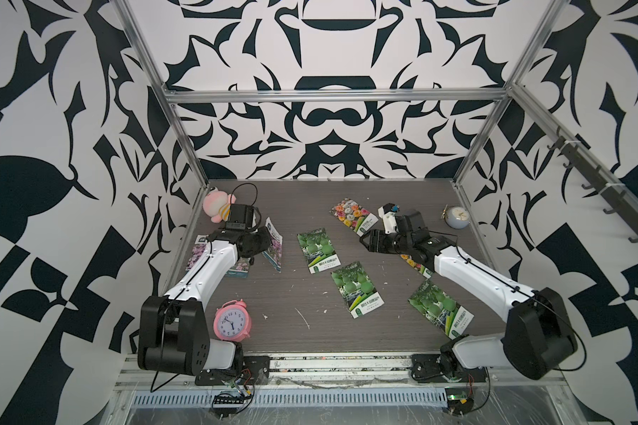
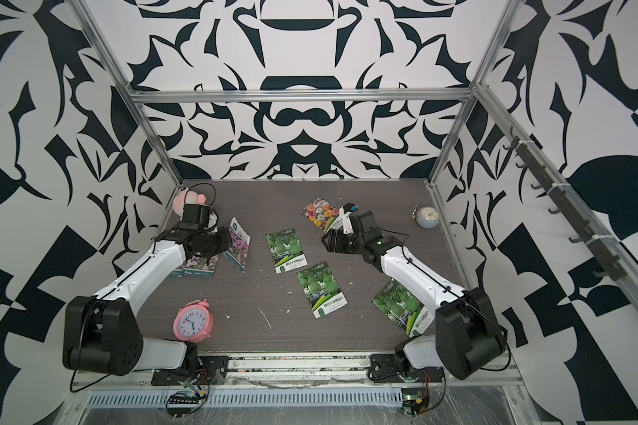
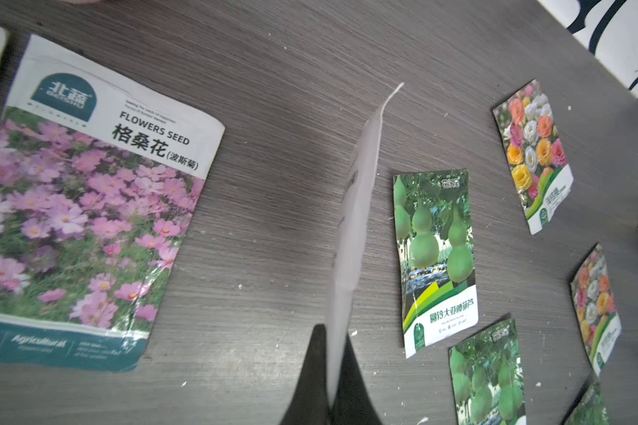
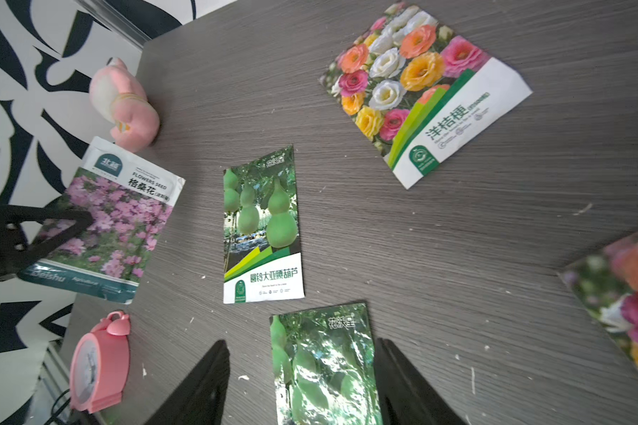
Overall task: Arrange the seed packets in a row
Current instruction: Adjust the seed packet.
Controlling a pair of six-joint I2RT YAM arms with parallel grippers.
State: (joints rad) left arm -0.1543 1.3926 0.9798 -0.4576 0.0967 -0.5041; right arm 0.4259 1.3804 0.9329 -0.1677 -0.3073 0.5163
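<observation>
The held packet should go down next to the bare tabletop below it, beside the flat purple-pink packets. My left gripper will let go of it there, so it continues their row.
My left gripper is shut on a purple-pink flower seed packet, held on edge above the table at the left. Two more purple-pink packets lie flat under that arm, partly hidden. Three green gourd packets lie flat: one mid-table, one nearer the front and one at the right front. An orange-pink-white bloom packet lies at the back, and a second bloom packet is partly under the right arm. My right gripper hangs open over the table, holding nothing.
A pink alarm clock stands at the front left. A pink plush toy sits in the back left corner and a small pale clock in the back right. Metal frame posts border the table.
</observation>
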